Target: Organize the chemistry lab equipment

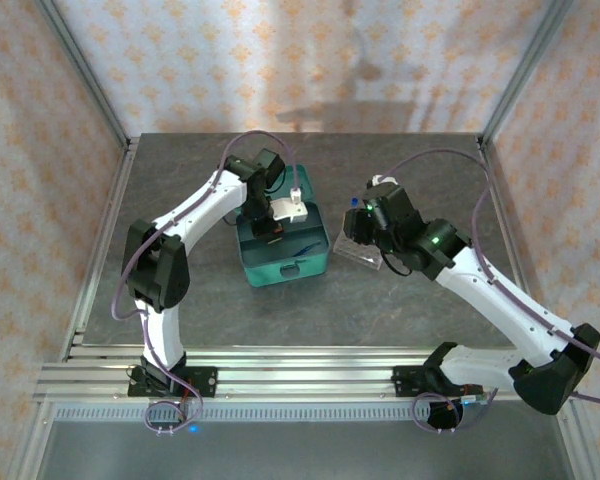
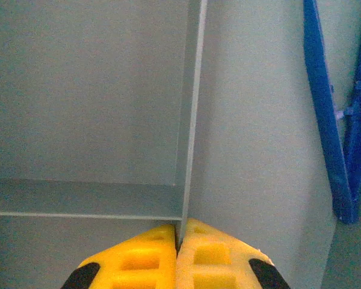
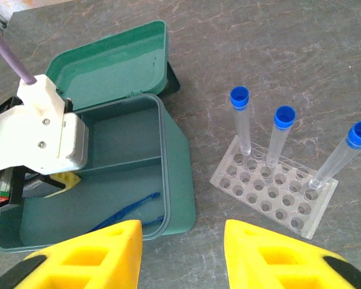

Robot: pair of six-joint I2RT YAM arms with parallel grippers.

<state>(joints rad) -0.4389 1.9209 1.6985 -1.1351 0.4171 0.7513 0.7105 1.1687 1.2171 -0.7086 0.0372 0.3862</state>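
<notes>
The tray's divider wall (image 2: 182,224) stands between the shut fingers of my left gripper. Next I should turn that gripper to swing the case's near side toward the rack, and then release.
The flat teal divided tray (image 3: 123,164) sits inside an open teal case (image 1: 280,262). My left gripper (image 2: 179,236) reaches down into it, shut on the tray's thin upright divider wall (image 2: 189,120). Blue tweezers (image 3: 125,211) lie in the tray's near compartment, and in the left wrist view the tweezers (image 2: 325,126) lie to the right of the fingers. Three blue-capped test tubes (image 3: 243,120) stand in the clear perforated rack (image 3: 271,198) on the table, right of the case. My right gripper (image 3: 183,259) hovers open above the gap between case and rack, holding nothing.
The case's hinged lid (image 3: 108,66) lies folded back on the far side. The left arm's white wrist (image 3: 42,132) covers the tray's left part. Grey tabletop (image 1: 430,180) surrounds the case and rack (image 1: 358,250). Metal frame posts stand at the corners.
</notes>
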